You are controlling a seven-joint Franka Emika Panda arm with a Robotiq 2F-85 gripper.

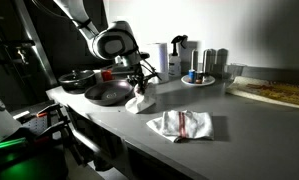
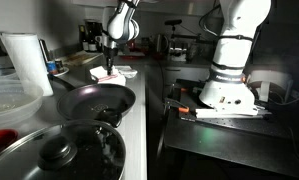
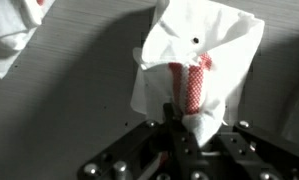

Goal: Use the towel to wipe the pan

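I will lower the white towel beside the pan point(image 1: 138, 105) point(image 3: 194, 79) with my gripper next and let go of the towel, because its lower end hangs near the counter.
My gripper point(image 1: 139, 84) is shut on a white towel with a red checked stripe point(image 1: 141, 103), which hangs from the jaws with its lower end at or just above the grey counter. The dark frying pan point(image 1: 107, 93) lies just beside it. In an exterior view the gripper point(image 2: 111, 62) holds the towel point(image 2: 113, 74) beyond the pan point(image 2: 94, 100). In the wrist view the towel point(image 3: 194, 70) is pinched between the fingers point(image 3: 185, 128) and spreads out over the counter.
A second white and red towel point(image 1: 181, 124) lies on the counter, also at the wrist view's corner point(image 3: 9, 35). A plate with small cans point(image 1: 199, 72) stands at the back. A lidded pot point(image 2: 59, 150) and a paper towel roll point(image 2: 27, 62) are near the pan.
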